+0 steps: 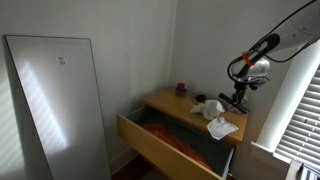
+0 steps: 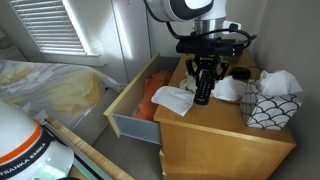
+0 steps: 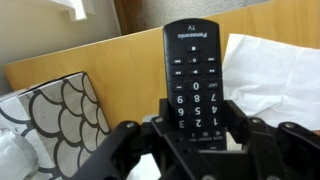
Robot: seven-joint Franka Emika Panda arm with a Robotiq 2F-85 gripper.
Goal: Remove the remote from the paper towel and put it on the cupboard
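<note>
I should next lower the remote onto that open cupboard top (image 2: 217,115) between the paper towel (image 2: 172,100) and the tissue box, and then I should open my gripper.
My gripper (image 3: 198,122) is shut on the remote (image 3: 193,70), a black Panasonic bar with white number keys. It holds the remote above the light wooden cupboard top (image 3: 120,60). In an exterior view the gripper (image 2: 203,88) hangs over the cupboard (image 2: 215,135) with the remote (image 2: 203,92) pointing down. The white paper towel (image 2: 172,100) lies at the cupboard's edge by the open drawer (image 2: 130,105). In the wrist view the paper towel (image 3: 270,70) lies to the right of the remote. The gripper (image 1: 238,98) also shows in an exterior view above the paper towel (image 1: 222,126).
A patterned black-and-white tissue box (image 2: 270,105) stands on the cupboard and shows in the wrist view (image 3: 50,105). A lumpy white bundle (image 2: 232,88) lies behind the gripper. A small purple object (image 1: 181,88) sits at the back. A tall white-grey panel (image 1: 55,105) leans nearby.
</note>
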